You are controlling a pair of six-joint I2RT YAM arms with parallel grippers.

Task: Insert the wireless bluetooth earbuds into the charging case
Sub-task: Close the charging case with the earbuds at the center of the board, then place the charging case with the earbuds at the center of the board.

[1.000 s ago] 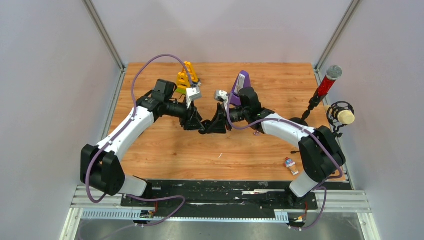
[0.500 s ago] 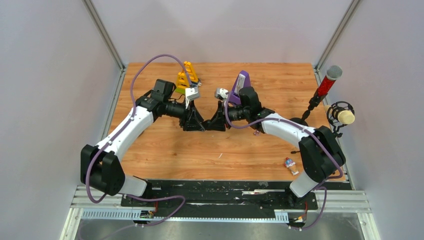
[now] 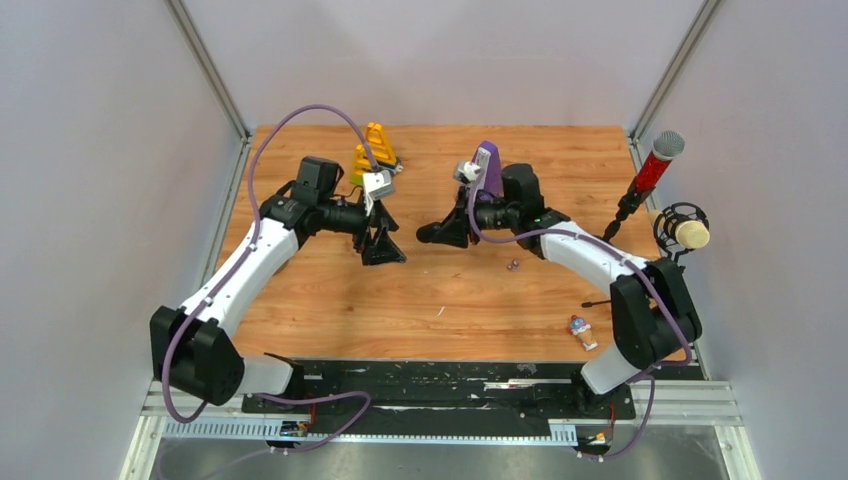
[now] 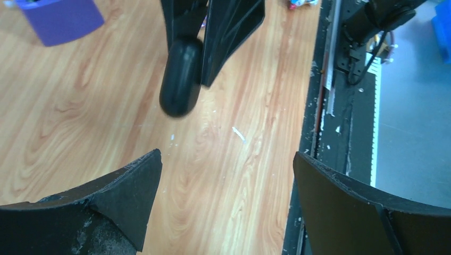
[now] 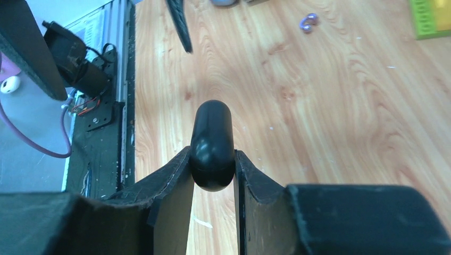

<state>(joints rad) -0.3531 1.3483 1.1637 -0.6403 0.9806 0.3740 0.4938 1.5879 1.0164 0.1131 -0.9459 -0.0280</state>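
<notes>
The case [image 3: 424, 234] goes down beside the purple beads next, and my right gripper releases it there. That spot lies below my gripper and to the right in the top view.
The charging case [image 5: 211, 138] is a glossy black, closed pill. My right gripper [image 5: 211, 156] is shut on its near end and holds it level above the wooden table. In the top view the case [image 3: 424, 234] sticks out leftward from the right gripper [image 3: 436, 232]. My left gripper [image 3: 386, 250] is open and empty, a short gap to the left of the case. In the left wrist view the case [image 4: 181, 77] hangs ahead of my open left gripper [image 4: 226, 159], apart from it. A shiny purple clip-on earbud shows on the table in the right wrist view.
Tiny purple beads [image 3: 513, 265] lie on the table right of centre. A purple metronome [image 3: 487, 165] and a yellow-green toy [image 3: 372, 152] stand at the back. Two microphones [image 3: 655, 165] stand at the right edge. A small figure [image 3: 580, 332] lies front right.
The two grippers met at the table's centre; now they have drawn apart. The right one has moved back and right with the case. The left one has barely moved, only opened wider.
</notes>
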